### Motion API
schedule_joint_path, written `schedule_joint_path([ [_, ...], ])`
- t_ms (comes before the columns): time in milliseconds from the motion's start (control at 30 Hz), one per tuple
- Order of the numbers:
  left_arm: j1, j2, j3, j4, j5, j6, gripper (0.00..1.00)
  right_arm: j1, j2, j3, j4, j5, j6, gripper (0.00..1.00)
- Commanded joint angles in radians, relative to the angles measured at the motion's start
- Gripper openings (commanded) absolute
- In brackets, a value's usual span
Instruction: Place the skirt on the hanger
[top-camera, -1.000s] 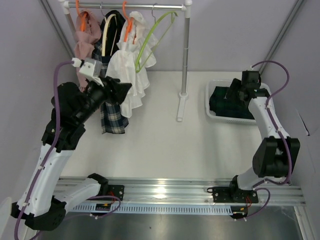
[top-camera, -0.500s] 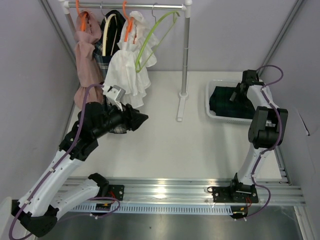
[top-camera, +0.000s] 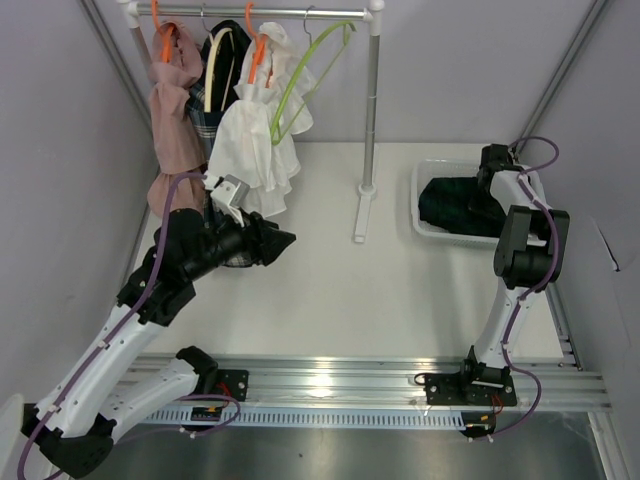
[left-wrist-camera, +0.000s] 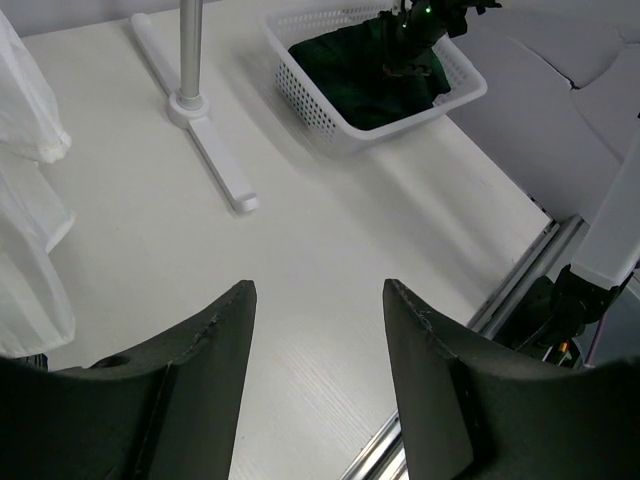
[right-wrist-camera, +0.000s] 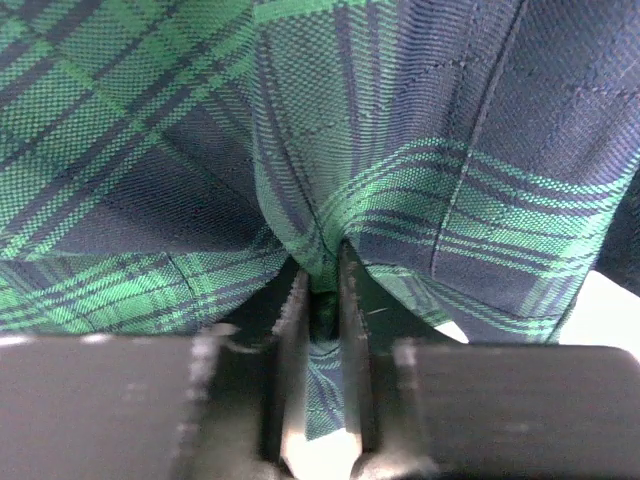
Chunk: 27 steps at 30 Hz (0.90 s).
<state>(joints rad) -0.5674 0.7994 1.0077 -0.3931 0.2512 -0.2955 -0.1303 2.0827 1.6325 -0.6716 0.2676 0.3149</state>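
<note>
The skirt should go across to the left in the top view, because bare tabletop with room for it lies there. My right gripper should lift it over, lower it and release it.
A dark green plaid skirt (top-camera: 455, 205) lies in the white basket (top-camera: 428, 228) at the right; it also shows in the left wrist view as the skirt (left-wrist-camera: 365, 75). My right gripper (right-wrist-camera: 322, 290) is down in the basket, shut on a fold of the skirt (right-wrist-camera: 400, 150), cloth pinched between its jaws. An empty green hanger (top-camera: 295, 85) hangs on the rail (top-camera: 270, 12). My left gripper (left-wrist-camera: 318, 300) is open over the bare table, nothing between its fingers, left of the rack's post.
Other garments hang on the rail: a pink one (top-camera: 172, 110), a plaid one on a cream hanger (top-camera: 215, 70) and a white one (top-camera: 255, 140) on an orange hanger. The rack's post (top-camera: 370, 110) and foot (top-camera: 362, 215) stand mid-table. Walls close in on both sides.
My right gripper closed onto the skirt in the basket. My left arm dropped from the hanging clothes to mid-table, then stayed nearly still.
</note>
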Motion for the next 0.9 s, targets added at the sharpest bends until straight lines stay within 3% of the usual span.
schedule_joint_path([
  [0, -0.005, -0.002, -0.012, 0.039, 0.025, 0.002, 0.59, 0.006, -0.062, 0.056, -0.002, -0.001, 0.003, 0.05],
  [100, -0.005, -0.002, -0.015, 0.045, 0.031, -0.002, 0.59, 0.017, -0.128, 0.095, -0.025, -0.005, 0.012, 0.0],
  [433, -0.005, 0.021, 0.003, 0.002, 0.026, 0.045, 0.58, 0.078, -0.366, 0.323, -0.144, -0.05, 0.039, 0.0],
  [867, -0.006, 0.032, -0.032, 0.057, 0.01, 0.019, 0.58, 0.251, -0.694, 0.392, -0.14, -0.11, 0.059, 0.0],
])
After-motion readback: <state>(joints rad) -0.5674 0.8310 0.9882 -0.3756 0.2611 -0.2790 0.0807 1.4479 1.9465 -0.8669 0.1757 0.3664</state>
